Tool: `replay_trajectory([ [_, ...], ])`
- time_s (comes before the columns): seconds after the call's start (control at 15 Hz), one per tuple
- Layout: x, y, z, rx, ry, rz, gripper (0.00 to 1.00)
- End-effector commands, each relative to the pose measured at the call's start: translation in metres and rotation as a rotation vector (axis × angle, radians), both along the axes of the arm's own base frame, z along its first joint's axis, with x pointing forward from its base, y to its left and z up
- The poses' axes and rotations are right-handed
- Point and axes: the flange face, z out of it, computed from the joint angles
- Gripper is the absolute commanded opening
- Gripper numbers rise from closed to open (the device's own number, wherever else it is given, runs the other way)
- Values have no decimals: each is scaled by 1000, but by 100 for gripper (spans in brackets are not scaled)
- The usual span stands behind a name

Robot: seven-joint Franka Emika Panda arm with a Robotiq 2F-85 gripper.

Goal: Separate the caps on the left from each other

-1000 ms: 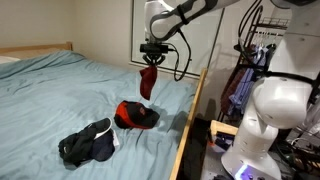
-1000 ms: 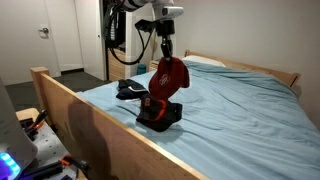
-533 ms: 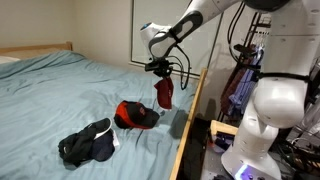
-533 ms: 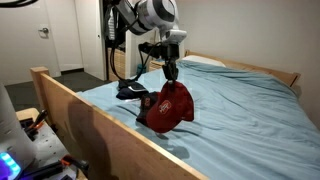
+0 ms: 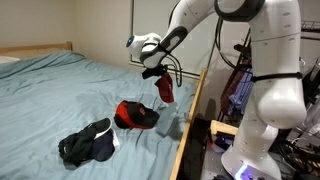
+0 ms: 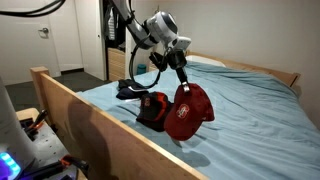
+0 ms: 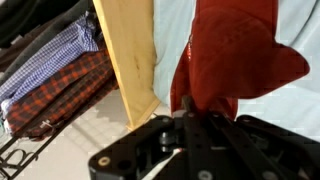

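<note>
My gripper needs to move down and outward next and release the red cap over there. Bare blue sheet beside the red and black cap is below and outward of my gripper.
My gripper point(image 5: 157, 74) is shut on a red cap point(image 5: 164, 90) and holds it hanging in the air above the bed, near the wooden side rail. The same red cap shows in an exterior view point(image 6: 188, 110) and covers the upper middle and right part of the wrist view point(image 7: 235, 55). A second red and black cap point(image 5: 135, 114) lies on the blue sheet; it also shows in an exterior view point(image 6: 152, 108). A dark blue cap point(image 5: 88, 145) lies on the sheet apart from it and also shows in an exterior view point(image 6: 130, 91).
The bed's wooden side rail point(image 5: 190, 120) runs along the edge close to the held cap, also seen in an exterior view point(image 6: 100, 120). A white robot base point(image 5: 262, 120) stands beside the bed. Plaid clothes point(image 7: 55, 80) hang on a rack past the rail.
My gripper has swung with the red cap away from above the lying caps toward the side rail and lower. The caps on the sheet have not moved.
</note>
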Motion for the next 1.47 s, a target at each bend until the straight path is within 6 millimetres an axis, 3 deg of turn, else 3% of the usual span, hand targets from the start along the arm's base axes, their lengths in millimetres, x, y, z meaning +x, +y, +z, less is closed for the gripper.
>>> replay_trajectory([
  [0.0, 28, 11, -13, -58, 21, 99, 5],
  [0.33, 48, 31, -46, 6, -46, 196, 4],
  [0.73, 55, 43, -72, 39, -66, 269, 4],
  [0.8, 56, 44, -73, 37, -68, 273, 30],
  [0.93, 58, 50, -70, 43, -83, 289, 35],
  [1.13, 63, 69, -51, 78, -146, 325, 55],
  [1.4, 69, 99, -7, 125, -309, 336, 79],
])
